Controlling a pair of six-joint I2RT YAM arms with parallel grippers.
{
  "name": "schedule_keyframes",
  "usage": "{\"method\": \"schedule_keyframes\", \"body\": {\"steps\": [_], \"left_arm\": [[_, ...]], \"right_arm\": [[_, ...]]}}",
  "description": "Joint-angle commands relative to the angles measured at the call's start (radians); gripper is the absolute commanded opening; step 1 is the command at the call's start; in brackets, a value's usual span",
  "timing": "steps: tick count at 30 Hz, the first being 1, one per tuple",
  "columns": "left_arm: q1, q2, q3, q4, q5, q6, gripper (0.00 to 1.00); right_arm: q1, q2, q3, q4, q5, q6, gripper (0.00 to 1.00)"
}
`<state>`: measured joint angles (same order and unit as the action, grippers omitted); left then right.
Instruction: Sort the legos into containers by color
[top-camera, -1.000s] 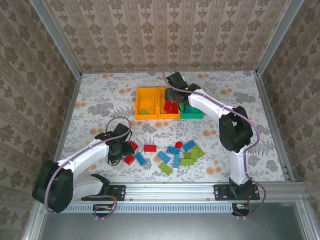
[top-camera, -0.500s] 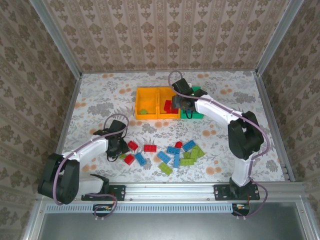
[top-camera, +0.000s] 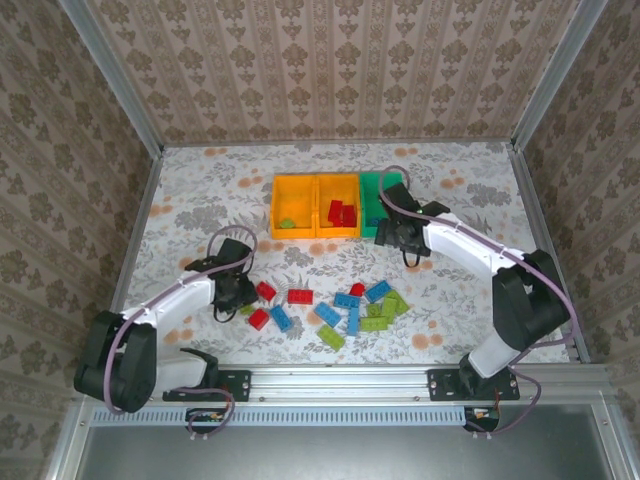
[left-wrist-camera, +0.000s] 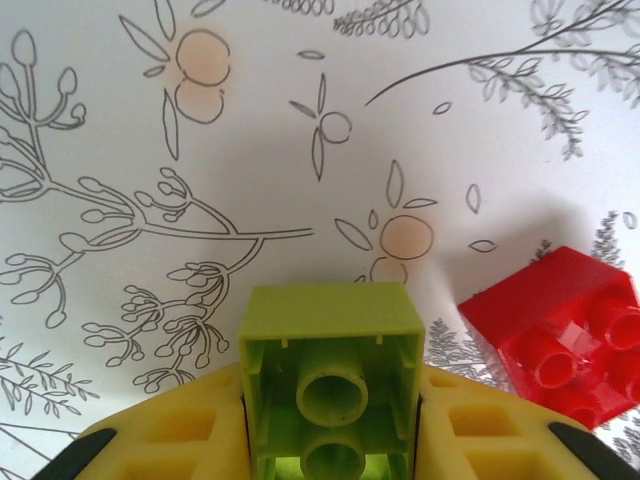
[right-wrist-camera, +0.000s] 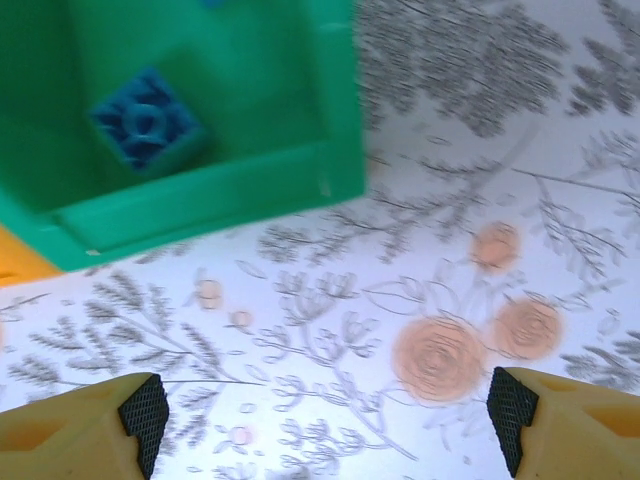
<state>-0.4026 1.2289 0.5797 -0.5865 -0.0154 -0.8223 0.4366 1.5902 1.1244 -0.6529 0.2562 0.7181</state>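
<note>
I need to raise my left gripper outward over the orange bin and release the lego, since that bin with its lime lego is outward of the gripper.
Three containers stand in a row at the back: an orange bin (top-camera: 275, 205) with a lime lego (top-camera: 287, 222), an orange bin (top-camera: 336, 188) with red legos (top-camera: 340, 212), and a green bin (top-camera: 368, 200). In the right wrist view the green bin (right-wrist-camera: 200, 190) holds a blue lego (right-wrist-camera: 145, 125). My left gripper (left-wrist-camera: 330, 425) is shut on a lime green lego (left-wrist-camera: 330, 350), low over the table beside a red lego (left-wrist-camera: 565, 325). My right gripper (top-camera: 400, 240) hangs open and empty just in front of the green bin.
Loose red, blue and lime legos lie in a scatter (top-camera: 360, 310) across the near middle of the floral table, with red ones (top-camera: 299, 296) nearer my left gripper (top-camera: 238, 292). Metal frame posts and patterned walls close in the table's sides and back.
My left gripper has closed on the lime green lego. My right arm has pulled back from above the bins towards the near right, and its jaws have widened.
</note>
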Motion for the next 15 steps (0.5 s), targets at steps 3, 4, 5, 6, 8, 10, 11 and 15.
{"method": "schedule_keyframes", "body": {"steps": [3, 4, 5, 6, 8, 10, 11, 15], "left_arm": [[0.010, -0.061, 0.114, -0.071, -0.057, 0.066, 0.25], [0.010, -0.065, 0.143, -0.084, -0.073, 0.080, 0.25], [0.010, -0.065, 0.173, -0.091, -0.089, 0.094, 0.25], [0.010, -0.059, 0.209, -0.093, -0.103, 0.116, 0.25], [0.011, -0.028, 0.292, -0.072, -0.117, 0.159, 0.26], [0.013, 0.044, 0.394, -0.027, -0.091, 0.216, 0.26], [0.013, 0.087, 0.453, -0.011, -0.070, 0.243, 0.26], [0.013, 0.311, 0.707, 0.028, 0.028, 0.359, 0.26]], "right_arm": [[-0.035, -0.074, -0.064, -0.012, -0.018, 0.044, 0.87], [-0.037, -0.079, -0.070, -0.010, -0.018, 0.043, 0.87], [-0.037, -0.084, -0.076, -0.008, -0.020, 0.043, 0.87], [-0.038, -0.088, -0.082, -0.004, -0.025, 0.043, 0.87], [-0.038, -0.098, -0.100, 0.010, -0.048, 0.045, 0.87], [-0.037, -0.110, -0.120, 0.019, -0.072, 0.051, 0.86], [-0.034, -0.119, -0.129, 0.019, -0.078, 0.056, 0.86], [0.001, -0.189, -0.179, 0.011, -0.087, 0.071, 0.84]]}}
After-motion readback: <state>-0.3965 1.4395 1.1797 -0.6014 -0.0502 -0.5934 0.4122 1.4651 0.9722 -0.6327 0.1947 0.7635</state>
